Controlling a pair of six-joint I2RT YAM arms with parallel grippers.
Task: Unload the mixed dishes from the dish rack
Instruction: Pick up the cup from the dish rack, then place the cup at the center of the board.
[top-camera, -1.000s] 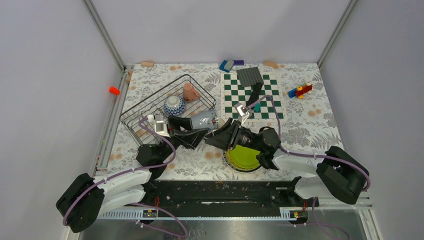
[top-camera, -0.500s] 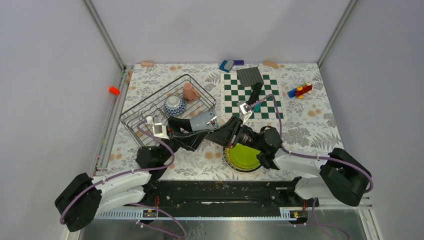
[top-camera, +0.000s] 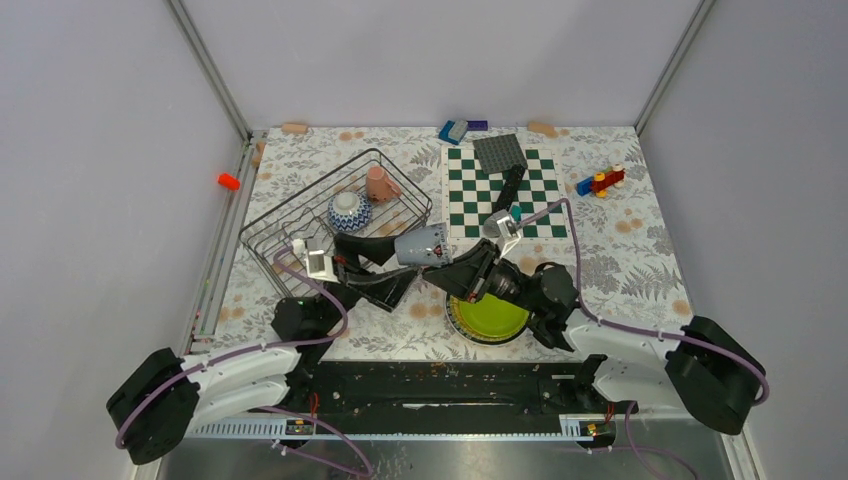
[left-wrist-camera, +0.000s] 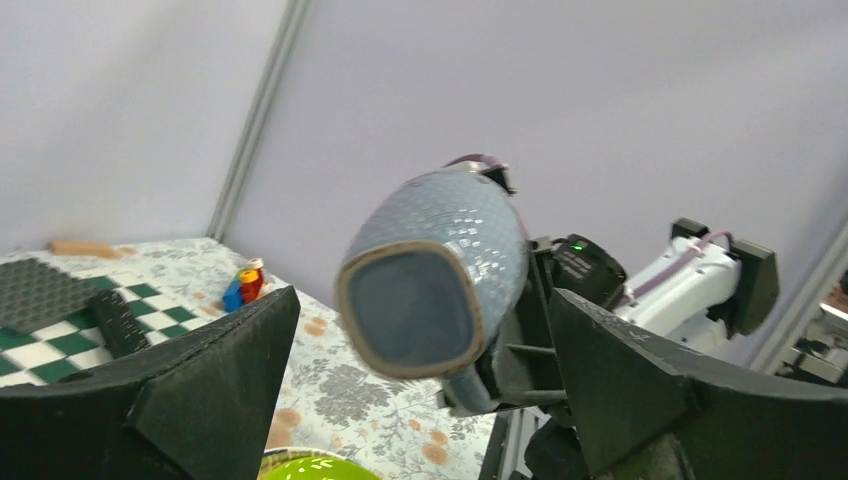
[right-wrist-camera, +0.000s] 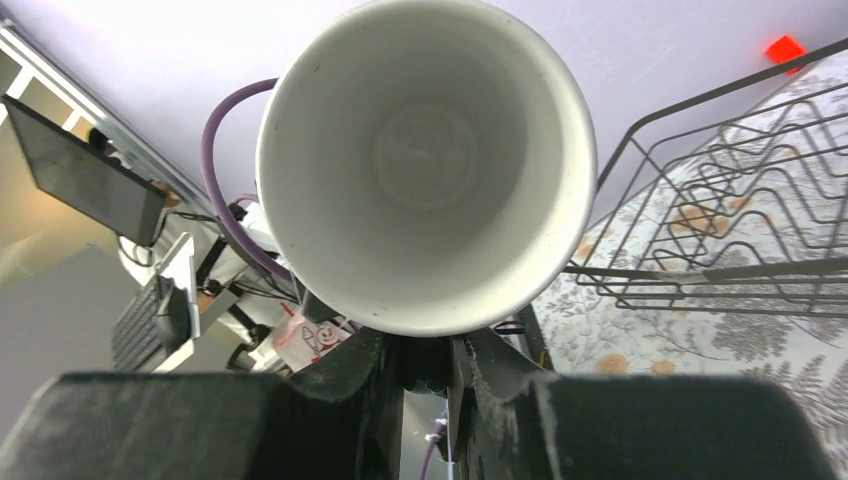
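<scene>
The right gripper lowers down to the open tabletop beside the stacked plates next, turning the grey mug (top-camera: 422, 243) upright for the release, because the mug hangs on its side.
The grey mug (top-camera: 422, 243) hangs on its side above the table, just right of the dish rack (top-camera: 300, 215). My right gripper (top-camera: 441, 263) is shut on its handle; the right wrist view shows the mug's white inside (right-wrist-camera: 430, 160) above the closed gripper (right-wrist-camera: 432, 352). My left gripper (top-camera: 386, 264) is open just left of the mug; in the left wrist view the mug's base (left-wrist-camera: 420, 300) faces me beyond the spread fingers (left-wrist-camera: 200, 390). A patterned bowl (top-camera: 349, 210) and a pink mug (top-camera: 379, 183) are in the rack. The lime-green plate (top-camera: 492, 313) lies on stacked plates under the right arm.
A green-white checkered board (top-camera: 505, 195) lies at the back right with a dark grey plate and black block on it. Toy blocks (top-camera: 600, 182) lie right of it, more at the back edge (top-camera: 455, 130). An orange piece (top-camera: 229, 181) sits left of the rack.
The right gripper has carried the grey mug to the right, away from the left gripper. The left fingers now stand open and apart from the mug.
</scene>
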